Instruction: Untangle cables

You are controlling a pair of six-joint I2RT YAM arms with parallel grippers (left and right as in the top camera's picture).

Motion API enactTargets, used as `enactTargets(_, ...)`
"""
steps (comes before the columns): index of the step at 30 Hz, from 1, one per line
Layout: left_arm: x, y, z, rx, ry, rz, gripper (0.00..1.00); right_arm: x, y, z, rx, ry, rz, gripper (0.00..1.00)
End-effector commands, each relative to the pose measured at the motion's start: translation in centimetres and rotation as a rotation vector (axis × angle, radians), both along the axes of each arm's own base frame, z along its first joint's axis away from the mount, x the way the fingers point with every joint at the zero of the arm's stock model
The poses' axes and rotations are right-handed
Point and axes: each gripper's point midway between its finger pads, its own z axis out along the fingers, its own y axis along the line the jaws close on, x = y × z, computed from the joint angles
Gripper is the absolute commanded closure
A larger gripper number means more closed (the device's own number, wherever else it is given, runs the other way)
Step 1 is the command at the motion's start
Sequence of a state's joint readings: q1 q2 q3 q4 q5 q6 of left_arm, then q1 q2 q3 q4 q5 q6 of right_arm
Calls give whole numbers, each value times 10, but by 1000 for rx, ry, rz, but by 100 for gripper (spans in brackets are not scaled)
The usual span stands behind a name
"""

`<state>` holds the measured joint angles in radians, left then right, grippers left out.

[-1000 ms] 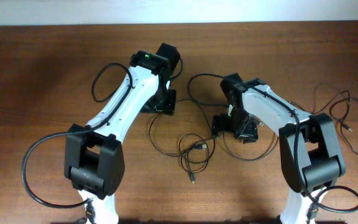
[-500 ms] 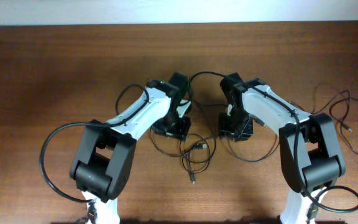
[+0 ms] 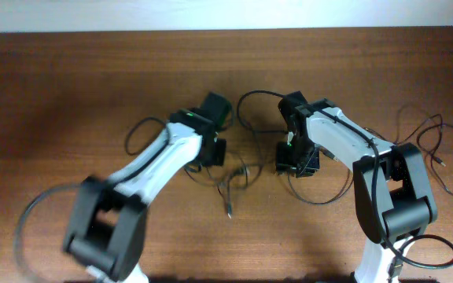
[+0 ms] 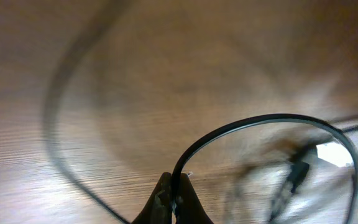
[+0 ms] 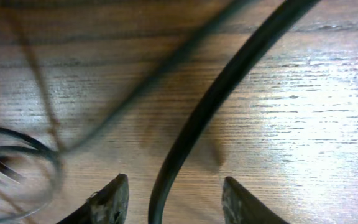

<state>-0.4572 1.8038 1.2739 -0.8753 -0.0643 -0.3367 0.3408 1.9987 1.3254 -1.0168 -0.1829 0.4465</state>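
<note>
I need to pull the cable in my left gripper up and to the left in the overhead view next, because its loops overlap. Then I need to let it go while my gripper is still well above the tabletop.
The cables (image 3: 232, 185) lie as thin black loops on the wooden table between my two arms, with a plug end (image 3: 229, 212) pointing toward the front. My left gripper (image 3: 213, 153) sits just left of them. In the left wrist view it (image 4: 174, 178) is shut on one thin cable (image 4: 253, 121), which arcs up and right to a blurred plug (image 4: 297, 173). My right gripper (image 3: 296, 163) is at the right of the tangle. Its jaws (image 5: 175, 182) stand open, and a black cable (image 5: 229, 78) runs between the fingers with a gap on each side.
More thin black cables (image 3: 435, 149) sprawl near the table's right edge. A wide cable loop (image 3: 321, 196) curves round below the right gripper. The left arm's own thick cable (image 3: 34, 220) loops out at the front left. The table's far edge meets a white wall.
My left arm swung in to the tangle, shut on a cable and drew back left, pulling the loops left and tighter. The right gripper's jaws narrowed and it barely moved.
</note>
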Motion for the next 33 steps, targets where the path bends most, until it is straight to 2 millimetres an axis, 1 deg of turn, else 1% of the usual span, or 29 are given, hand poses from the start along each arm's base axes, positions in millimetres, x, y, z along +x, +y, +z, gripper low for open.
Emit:
enactTargets(1, 32, 44, 101, -13, -322, 244, 100, -1, 0, -3, -2, 6, -2, 54)
enactTargets(3, 33, 71, 149, -54, -460, 332, 100, -1, 0, -3, -1, 6, -2, 55)
enactTargets(5, 28, 87, 185, -109, -562, 398, 100, -1, 0, -3, -1, 6, -2, 55)
enactTargets(6, 25, 91, 200, -129, -604, 410, 100, -1, 0, -3, -1, 6, -2, 55)
enactTargets(8, 16, 97, 240, -201, -726, 440, 100, -1, 0, -3, -2, 6, -2, 55)
enactTargets(9, 11, 99, 253, -223, -768, 442, 100, -1, 0, -3, -1, 6, -2, 55)
enactTargets(11, 1, 103, 276, -254, -838, 448, 100, 0, 0, -3, 0, 2, -2, 55)
enactTargets(15, -20, 122, 307, -242, -953, 497, 100, 5, 1, -4, 3, -19, -2, 55)
enactTargets(17, -36, 136, 329, -258, -1037, 556, 100, 9, 2, -4, 8, -33, -2, 55)
enactTargets(18, -48, 142, 346, -283, -1102, 575, 100, 10, 3, -4, 10, -39, -2, 55)
enactTargets(20, -62, 146, 364, -325, -1167, 580, 100, 12, 4, -4, 13, -46, -2, 54)
enactTargets(21, -73, 149, 375, -349, -1206, 583, 100, 12, 4, -4, 14, -49, -2, 54)
enactTargets(22, -79, 151, 380, -361, -1224, 584, 100, 12, 4, -4, 14, -49, -2, 53)
enactTargets(23, -83, 152, 381, -365, -1231, 584, 100, 12, 4, -4, 14, -49, -2, 50)
enactTargets(24, -86, 153, 378, -357, -1218, 583, 100, 12, 4, -4, 15, -49, -2, 47)
enactTargets(25, -85, 152, 370, -338, -1188, 581, 100, 12, 4, -4, 15, -49, -2, 47)
enactTargets(28, -73, 148, 339, -265, -1067, 570, 100, 12, 4, -4, 15, -49, -2, 45)
enactTargets(29, -68, 146, 329, -249, -1028, 561, 100, 12, 4, -4, 15, -49, -2, 41)
enactTargets(31, -55, 133, 301, -228, -907, 522, 100, 12, 4, -4, 15, -49, -2, 38)
enactTargets(32, -52, 128, 292, -230, -868, 505, 100, 12, 4, -4, 15, -48, -2, 37)
enactTargets(33, -47, 120, 279, -235, -809, 482, 100, 12, 4, -4, 15, -48, -2, 37)
